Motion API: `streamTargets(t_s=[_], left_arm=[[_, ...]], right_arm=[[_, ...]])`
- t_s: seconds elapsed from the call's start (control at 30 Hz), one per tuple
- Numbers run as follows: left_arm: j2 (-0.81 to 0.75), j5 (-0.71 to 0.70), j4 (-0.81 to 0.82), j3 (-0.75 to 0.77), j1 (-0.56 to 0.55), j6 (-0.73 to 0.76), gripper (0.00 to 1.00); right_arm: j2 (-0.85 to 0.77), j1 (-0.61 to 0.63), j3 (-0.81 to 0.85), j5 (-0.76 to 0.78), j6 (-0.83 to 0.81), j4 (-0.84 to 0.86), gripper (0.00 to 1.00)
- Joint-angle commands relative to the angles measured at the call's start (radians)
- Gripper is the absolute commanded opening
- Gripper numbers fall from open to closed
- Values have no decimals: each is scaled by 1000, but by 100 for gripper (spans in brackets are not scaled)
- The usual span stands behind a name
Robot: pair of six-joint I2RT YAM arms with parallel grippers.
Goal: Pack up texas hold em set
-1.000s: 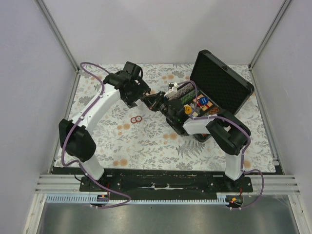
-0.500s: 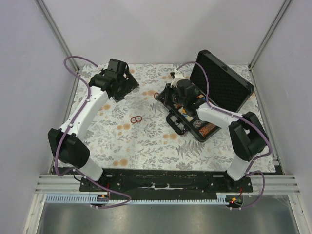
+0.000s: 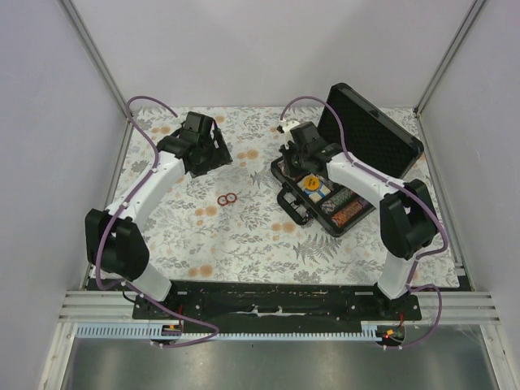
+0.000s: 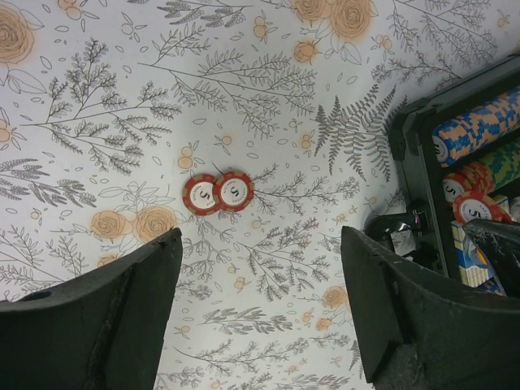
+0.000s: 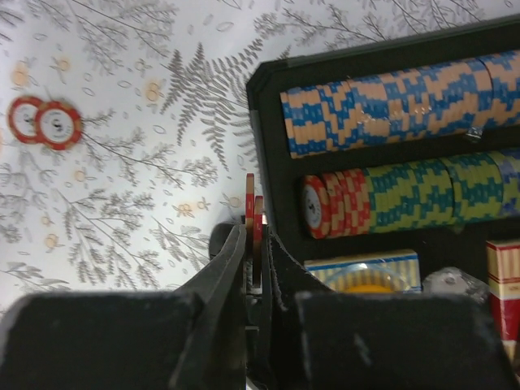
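Note:
Next, my right gripper moves over the case's rim and down at the gap the green row's reddish end leaves by it, and releases the chips there.
The texas hold em set's black case [image 3: 382, 142] lies open at the right, with multicoloured chip rows [image 5: 390, 101], a blue card deck [image 5: 366, 268] and a yellow disc [image 3: 312, 183] inside. My right gripper [image 5: 253, 236] hangs by the case's left rim [image 5: 264, 138], shut on two reddish chips [image 5: 253, 207] held edge-on. Two more reddish chips [image 4: 218, 192] lie side by side on the flowered cloth [image 3: 244, 227]. My left gripper [image 4: 260, 240] hovers open above the cloth just short of them, with nothing between its fingers. From above, that gripper [image 3: 211, 153] is up and left of the chips [image 3: 227, 198].
The raised lid stands at the back right. The case's handle [image 3: 290, 203] juts from its near left side. Grey walls and metal rails close in the cloth on three sides. The right arm [image 3: 357, 175] stretches across the case.
My left gripper pulled away from the case to the back left, then came slightly back toward the loose chips. The right gripper swung right from over the cloth to the case's back left rim.

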Motion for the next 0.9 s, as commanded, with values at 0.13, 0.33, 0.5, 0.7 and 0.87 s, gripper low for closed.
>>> streamTargets(t_s=[0.13, 0.33, 0.5, 0.7, 0.87], left_arm=[[15, 26, 103, -7, 11, 66, 82], [30, 49, 138, -24, 19, 55, 82], [52, 67, 154, -21, 22, 51, 81], [66, 67, 152, -18, 28, 51, 81], [69, 75, 154, -26, 36, 51, 81]], right_arm=[[50, -4, 124, 137, -104, -153, 0], [85, -6, 142, 137, -144, -184, 0], [114, -6, 156, 149, -147, -192, 0], [141, -7, 185, 183, -145, -193, 5], [150, -9, 196, 207, -130, -199, 20]])
